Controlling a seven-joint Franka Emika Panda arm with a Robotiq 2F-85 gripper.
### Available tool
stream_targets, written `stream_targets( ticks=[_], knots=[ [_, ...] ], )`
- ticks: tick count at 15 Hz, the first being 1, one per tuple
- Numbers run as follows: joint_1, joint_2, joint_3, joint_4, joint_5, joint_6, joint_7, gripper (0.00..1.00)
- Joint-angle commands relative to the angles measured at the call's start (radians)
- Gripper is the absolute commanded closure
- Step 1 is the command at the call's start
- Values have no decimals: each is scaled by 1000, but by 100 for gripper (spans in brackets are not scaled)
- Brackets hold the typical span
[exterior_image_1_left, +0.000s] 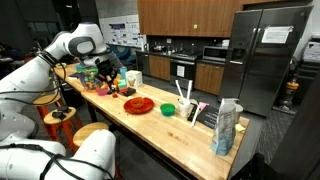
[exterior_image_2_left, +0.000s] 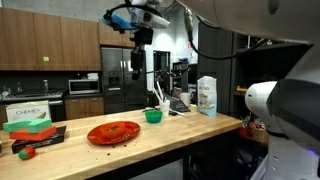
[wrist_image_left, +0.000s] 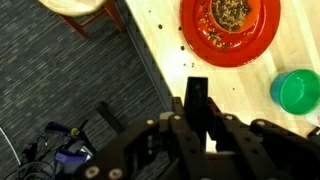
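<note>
The counter's edge runs at a slant under my closed, empty fingertips. Next, my gripper should turn high above the bare wood before the red plate and open with nothing in it.
My gripper (wrist_image_left: 198, 125) is shut on nothing, its slim dark fingertips pressed together. In the wrist view it hangs over the wooden counter (wrist_image_left: 160, 50) near its edge, short of a red plate (wrist_image_left: 215, 45) strewn with brown crumbs. A green bowl (wrist_image_left: 298, 90) sits to the right of the plate. In an exterior view the gripper (exterior_image_2_left: 138, 60) hangs high above the counter, nearer the camera than the red plate (exterior_image_2_left: 113, 132) and the green bowl (exterior_image_2_left: 153, 116). No object sticks out between the closed fingertips.
A white bag (exterior_image_2_left: 207, 96) stands at the counter's far end, and green and red items (exterior_image_2_left: 30, 125) lie at the other end. Round stools (exterior_image_1_left: 58, 118) stand beside the counter. Cables (wrist_image_left: 65, 150) lie on the carpet below. A steel fridge (exterior_image_1_left: 265, 55) stands behind.
</note>
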Motion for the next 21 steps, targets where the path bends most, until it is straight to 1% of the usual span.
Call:
stream_targets(
  ticks=[1, 4, 7, 10, 11, 12, 19, 20, 21],
  knots=[
    [-10, 9, -5, 3, 7, -12, -4, 94],
    [45, -25, -31, -2, 54, -23, -112, 94],
    [75, -42, -66, 10, 61, -61, -204, 94],
    [90, -60, -108, 19, 61, -132, -304, 94],
    [56, 10, -88, 16, 63, -109, -248, 94],
    [56, 10, -97, 18, 64, -120, -257, 76],
    [45, 22, -82, 21, 62, -117, -256, 76],
    [45, 23, -82, 21, 62, -117, -256, 94],
    [44, 22, -78, 18, 66, -117, -254, 94]
  ],
)
